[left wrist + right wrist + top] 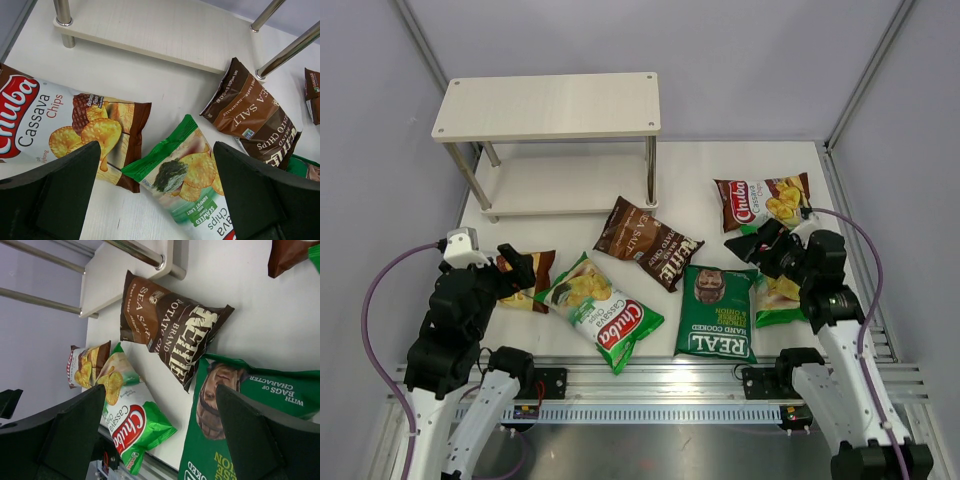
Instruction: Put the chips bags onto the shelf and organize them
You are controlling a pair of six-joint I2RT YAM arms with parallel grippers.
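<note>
I will reach down and across with my right gripper next, onto the closest corner of the Sea Salt bag, because this corner sticks out to the right, toward that gripper, in the top view.
The shelf (pixel 548 105) stands at the back left, both cream boards bare. All the chips bags lie flat on the white table. The Sea Salt bag (pixel 648 243) is in the middle, the REAL bag (pixel 718 312) right of centre, a green Chuba bag (pixel 600 310) left of centre. One brown/white Chuba bag (pixel 763 200) lies back right. My left gripper (pixel 515 268) hovers open over another brown/white Chuba bag (pixel 60 125) and the green one's top end (pixel 192 180). My right gripper (pixel 765 245) hangs open, holding nothing, above a second green bag (pixel 778 298).
Thin silver shelf legs (pixel 651 170) stand just behind the Sea Salt bag. Grey walls close in the table on three sides. An aluminium rail (pixel 660 385) with the arm bases runs along the near edge.
</note>
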